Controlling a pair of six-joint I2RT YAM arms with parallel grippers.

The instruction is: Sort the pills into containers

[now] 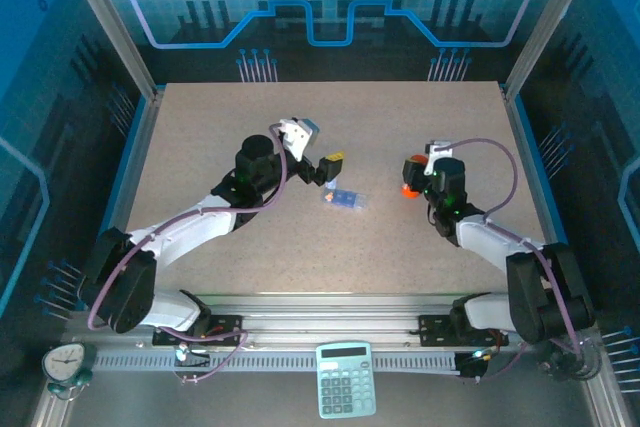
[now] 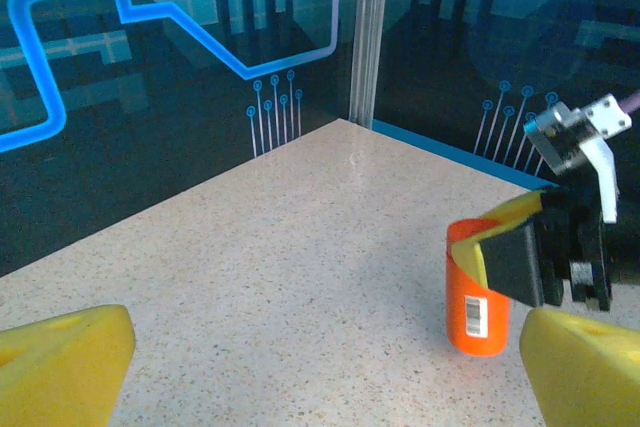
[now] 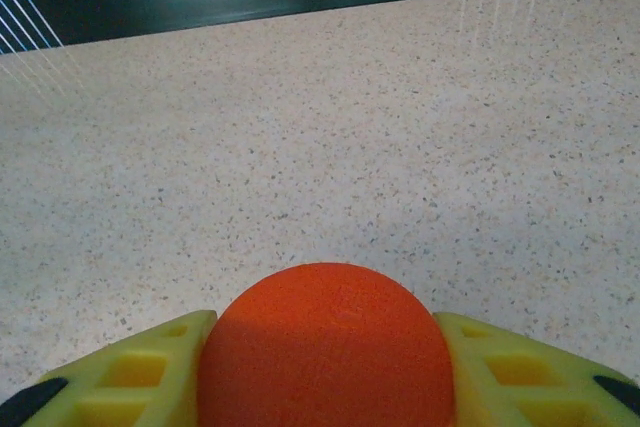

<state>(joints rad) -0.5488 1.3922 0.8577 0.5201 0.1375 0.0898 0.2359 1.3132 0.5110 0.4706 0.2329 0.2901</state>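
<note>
The robot's right gripper will next go back down toward the pill box and release the upright bottle, since bare tabletop beside the box is below and back from the gripper.
The containers, a small translucent blue pill box (image 1: 343, 198), lie flat mid-table. My left gripper (image 1: 322, 169) hovers just behind and left of the box, its yellow fingers (image 2: 60, 362) spread wide with bare tabletop between them, so my left gripper (image 2: 325, 357) is open. The right gripper (image 1: 410, 179) is shut on an orange cylindrical bottle (image 1: 410, 190), which stands upright with a barcode label (image 2: 478, 297). The bottle (image 3: 325, 347) sits pinched between yellow fingers (image 3: 130, 377). No loose pills can be made out; an orange speck shows at the box's left end.
The speckled table (image 1: 250, 247) is fenced by metal posts and blue patterned walls on three sides. A calculator (image 1: 345, 379) and a small clock (image 1: 63, 362) rest on the near rail beyond the arm bases.
</note>
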